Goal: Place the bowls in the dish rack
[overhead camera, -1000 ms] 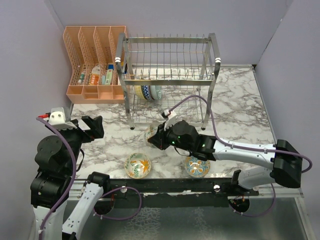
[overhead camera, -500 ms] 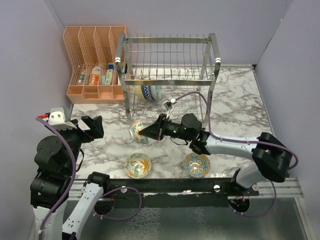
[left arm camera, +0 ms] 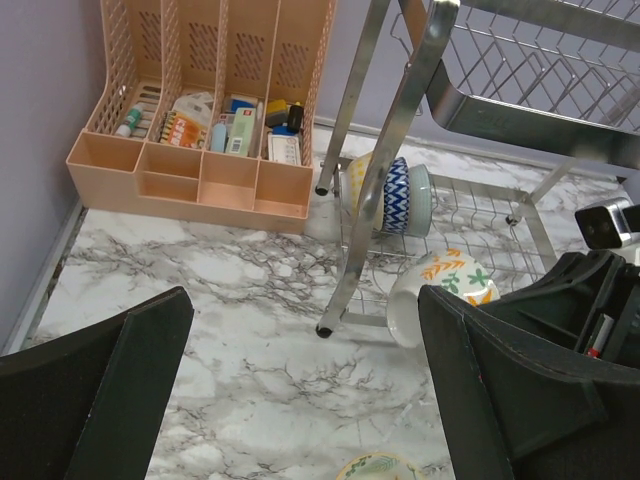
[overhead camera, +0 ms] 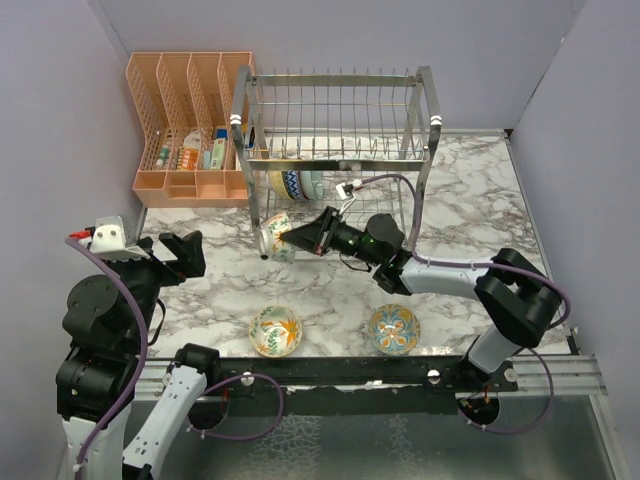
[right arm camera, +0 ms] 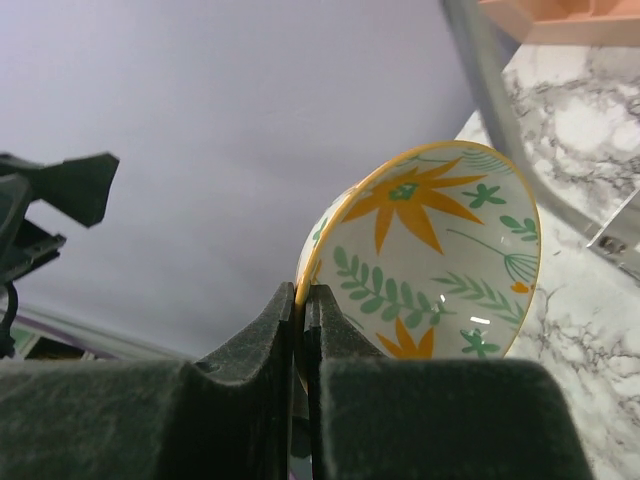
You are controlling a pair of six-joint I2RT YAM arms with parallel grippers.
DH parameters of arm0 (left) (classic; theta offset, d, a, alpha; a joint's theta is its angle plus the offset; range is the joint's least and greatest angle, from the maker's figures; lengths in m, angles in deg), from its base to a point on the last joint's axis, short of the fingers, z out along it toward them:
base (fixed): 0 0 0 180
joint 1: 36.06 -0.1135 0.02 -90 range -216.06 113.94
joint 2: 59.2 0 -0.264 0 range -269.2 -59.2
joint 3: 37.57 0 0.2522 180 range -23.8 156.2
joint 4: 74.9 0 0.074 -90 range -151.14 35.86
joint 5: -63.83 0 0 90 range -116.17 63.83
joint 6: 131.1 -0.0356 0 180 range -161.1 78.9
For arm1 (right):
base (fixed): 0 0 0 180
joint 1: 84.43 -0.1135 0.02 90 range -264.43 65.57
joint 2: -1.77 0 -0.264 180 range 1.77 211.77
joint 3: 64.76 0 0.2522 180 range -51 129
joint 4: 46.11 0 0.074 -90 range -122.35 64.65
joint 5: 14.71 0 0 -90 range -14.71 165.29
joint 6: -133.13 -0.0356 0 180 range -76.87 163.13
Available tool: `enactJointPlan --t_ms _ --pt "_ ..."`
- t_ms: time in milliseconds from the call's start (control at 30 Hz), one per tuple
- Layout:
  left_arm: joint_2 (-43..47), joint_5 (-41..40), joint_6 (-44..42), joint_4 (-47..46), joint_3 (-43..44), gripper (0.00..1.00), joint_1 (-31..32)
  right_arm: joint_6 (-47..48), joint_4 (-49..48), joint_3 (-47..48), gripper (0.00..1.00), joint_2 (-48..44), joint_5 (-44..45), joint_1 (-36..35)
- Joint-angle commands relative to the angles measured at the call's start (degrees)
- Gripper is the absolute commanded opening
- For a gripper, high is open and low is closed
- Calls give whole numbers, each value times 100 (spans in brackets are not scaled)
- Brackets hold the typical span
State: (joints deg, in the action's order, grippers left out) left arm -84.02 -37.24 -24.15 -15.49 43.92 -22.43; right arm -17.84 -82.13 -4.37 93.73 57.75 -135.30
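I need my right gripper to carry the bowl outward and down onto the wires of the dish rack's empty lower shelf spot before the standing bowls and release it.
My right gripper (overhead camera: 302, 238) is shut on the rim of a white bowl with orange flowers and green leaves (overhead camera: 277, 237). It holds the bowl tipped on its side, just in front of the chrome dish rack (overhead camera: 335, 110) by its front left leg. The right wrist view shows the fingers pinching the yellow rim (right arm camera: 303, 300) of this bowl (right arm camera: 440, 250). The bowl also shows in the left wrist view (left arm camera: 445, 288). Several bowls (overhead camera: 296, 185) stand on edge in the rack's lower tier. Two floral bowls (overhead camera: 276, 330) (overhead camera: 395, 329) sit on the table near the front. My left gripper (overhead camera: 185, 255) is open and empty at the left.
A peach slotted organizer (overhead camera: 190, 120) with small items stands left of the rack. The rack's front left post (left arm camera: 385, 180) stands close beside the held bowl. Purple walls close in the left, back and right. The marble table (overhead camera: 480, 200) spreads right of the rack.
My right gripper has lifted the orange-flower bowl off the table, tipped it on its side and carried it back and left toward the rack's front left leg. The left arm barely moved.
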Motion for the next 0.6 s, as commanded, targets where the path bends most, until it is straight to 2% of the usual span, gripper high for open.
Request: enactJointPlan --t_ms 0,133,300,567 --pt "-53 -101 -88 15 117 99 39 -555 -1205 146 1 393 177 343" --pt "-99 -112 -104 5 150 99 57 -805 -1730 290 1 746 355 486" --pt "-115 -153 -135 41 205 99 74 -811 -1730 717 1 1058 665 544" --pt "-135 -241 -183 102 259 99 113 -1410 -1856 1058 1 1719 1000 710"
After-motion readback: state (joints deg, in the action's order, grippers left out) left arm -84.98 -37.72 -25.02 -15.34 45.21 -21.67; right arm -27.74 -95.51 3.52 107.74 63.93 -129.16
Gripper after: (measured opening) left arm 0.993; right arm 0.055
